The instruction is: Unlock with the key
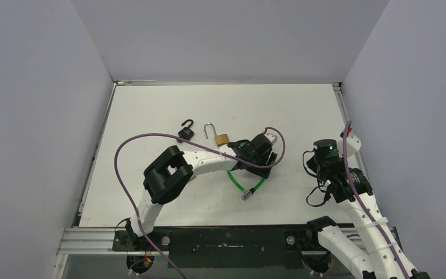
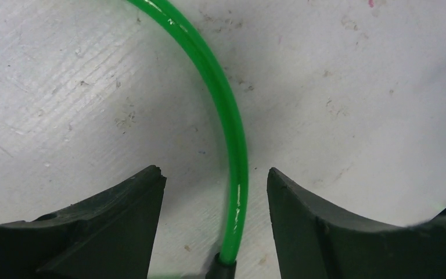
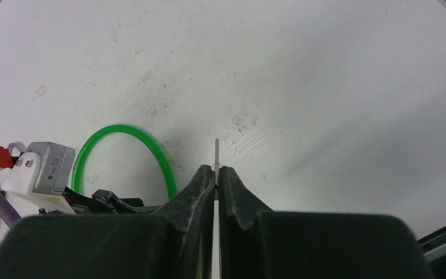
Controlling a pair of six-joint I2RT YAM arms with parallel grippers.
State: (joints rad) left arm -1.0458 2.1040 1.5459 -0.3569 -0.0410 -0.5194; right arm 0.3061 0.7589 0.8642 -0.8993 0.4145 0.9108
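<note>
The left gripper next needs to go down and back and then close, with its fingers already on both sides of the green cable. The green cable's part (image 1: 259, 184) (image 2: 231, 239) beside its metal end is below and back.
A green cable lock loop (image 1: 248, 181) lies on the white table, its metal end (image 1: 247, 195) toward the near edge. My left gripper (image 1: 259, 164) is open low over it. In the left wrist view (image 2: 216, 174) the two fingers straddle the green cable (image 2: 232, 116) without touching it. My right gripper (image 1: 324, 177) is to the right of the loop and shut on a thin metal key (image 3: 216, 152). The key is seen edge-on, sticking out past the right gripper's fingertips (image 3: 216, 170). The green loop also shows in the right wrist view (image 3: 151, 145).
A brass padlock (image 1: 222, 139) with its shackle open lies just behind the left wrist. A small black padlock (image 1: 186, 132), also open, lies left of it. The purple cable (image 1: 151, 139) arcs over the left arm. Grey walls enclose the table on three sides.
</note>
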